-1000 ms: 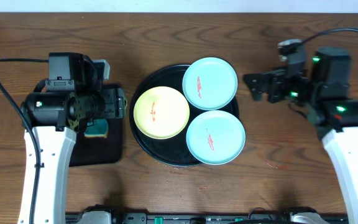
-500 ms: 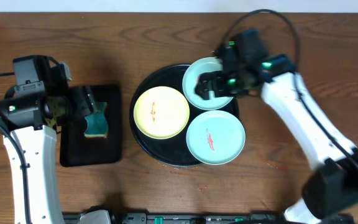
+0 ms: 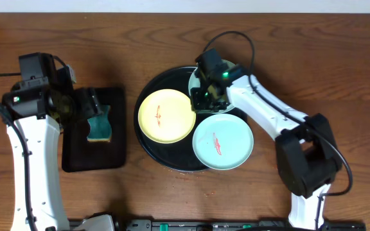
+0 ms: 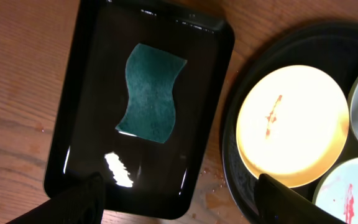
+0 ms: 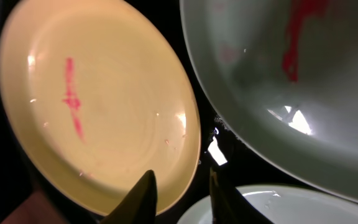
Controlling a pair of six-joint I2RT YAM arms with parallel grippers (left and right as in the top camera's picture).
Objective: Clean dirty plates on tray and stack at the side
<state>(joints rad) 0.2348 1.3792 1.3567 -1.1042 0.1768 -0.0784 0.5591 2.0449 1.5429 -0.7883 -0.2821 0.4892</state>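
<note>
The teal sponge's narrowed middle fits between my fingers. My left gripper will next go down with open fingers into the small tray, onto the middle of the teal sponge [image 3: 99, 124] [image 4: 151, 96].
The round black tray [image 3: 144, 145] holds three plates, each with a red smear. The pale yellow plate [image 3: 166, 115] lies at the left and an aqua plate [image 3: 223, 142] at the front right. The second aqua plate [image 5: 291, 74] lies at the back, mostly under my right arm in the overhead view. My right gripper [image 5: 180, 177] hangs low over the spot where the plates meet. Its jaws stand narrowly apart astride the yellow plate's [image 5: 98, 99] right rim; whether they pinch it does not show. My left gripper [image 4: 179, 205] is open above the small tray, holding nothing.
A rectangular black tray [image 3: 76, 157] at the left holds a teal sponge [image 3: 99, 126]. Small crumbs and smears mark the wood between the two trays [image 4: 213, 183]. My right arm [image 3: 268, 115] stretches across the tray's right side.
My right arm swung in from the table's right side to over the round tray, and its jaws narrowed. My left arm drew back to the left, uncovering the sponge.
</note>
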